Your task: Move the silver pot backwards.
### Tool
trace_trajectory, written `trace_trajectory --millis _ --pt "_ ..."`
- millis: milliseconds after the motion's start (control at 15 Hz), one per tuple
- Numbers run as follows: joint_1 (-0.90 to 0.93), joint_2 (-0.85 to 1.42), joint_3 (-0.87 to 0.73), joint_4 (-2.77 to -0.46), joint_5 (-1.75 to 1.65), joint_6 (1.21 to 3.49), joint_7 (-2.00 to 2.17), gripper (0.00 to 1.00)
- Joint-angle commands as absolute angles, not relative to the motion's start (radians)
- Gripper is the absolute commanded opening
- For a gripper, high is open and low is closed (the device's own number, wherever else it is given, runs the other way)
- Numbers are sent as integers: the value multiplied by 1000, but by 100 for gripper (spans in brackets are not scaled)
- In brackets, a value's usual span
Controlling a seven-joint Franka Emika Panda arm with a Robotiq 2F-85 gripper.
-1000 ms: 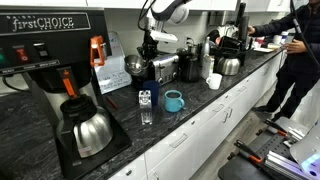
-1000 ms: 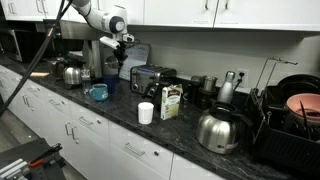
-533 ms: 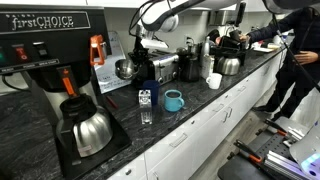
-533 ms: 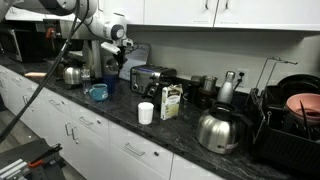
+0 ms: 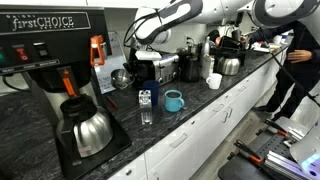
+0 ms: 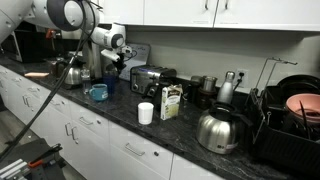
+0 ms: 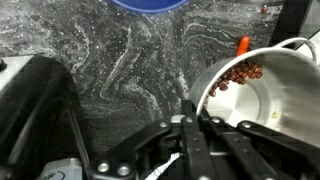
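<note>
The gripper lowers the silver pot onto the dark counter [image 5: 125, 100] beside the blue cup next and releases the pot's rim, since that spot lies below it.
The silver pot [image 7: 262, 92] is small, round and shiny, with reddish-brown bits inside; it fills the right of the wrist view. My gripper [image 7: 192, 118] is shut on its near rim. In an exterior view the pot [image 5: 122, 78] hangs from the gripper [image 5: 132, 70] just above the dark counter, between the coffee machine and the toaster. In an exterior view my gripper [image 6: 113, 66] is low behind the dark blue tumbler, and the pot is mostly hidden there.
A teal mug [image 5: 173, 101] and a glass [image 5: 146, 116] stand in front. A coffee machine with its steel carafe [image 5: 86, 131] is on one side, a toaster [image 5: 166, 68] on the other. A kettle-like jug [image 6: 218, 130], white cup [image 6: 146, 113] and carton [image 6: 171, 102] stand further along. A person [image 5: 296, 60] stands by the counter's end.
My arm has swung toward the coffee machine and dropped lower, carrying the pot with it toward the back wall. The gripper stays shut on the rim.
</note>
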State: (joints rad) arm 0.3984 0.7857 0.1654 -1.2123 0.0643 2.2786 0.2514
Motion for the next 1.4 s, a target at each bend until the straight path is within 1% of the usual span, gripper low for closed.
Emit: trace_trajectory --millis 0,400,733,800,867,933,1333 --pt "422 867 152 -1104 37 2236 247 1" --pt "437 951 135 -1039 3 2181 241 1" --pt "424 975 137 -1025 11 2123 237 2" --pt "422 974 141 -1021 15 2115 233 31" --pt "420 974 144 -1016 18 2103 230 32" --pt "418 974 149 -1011 23 2096 225 38" --pt "408 960 160 -988 37 2095 222 80"
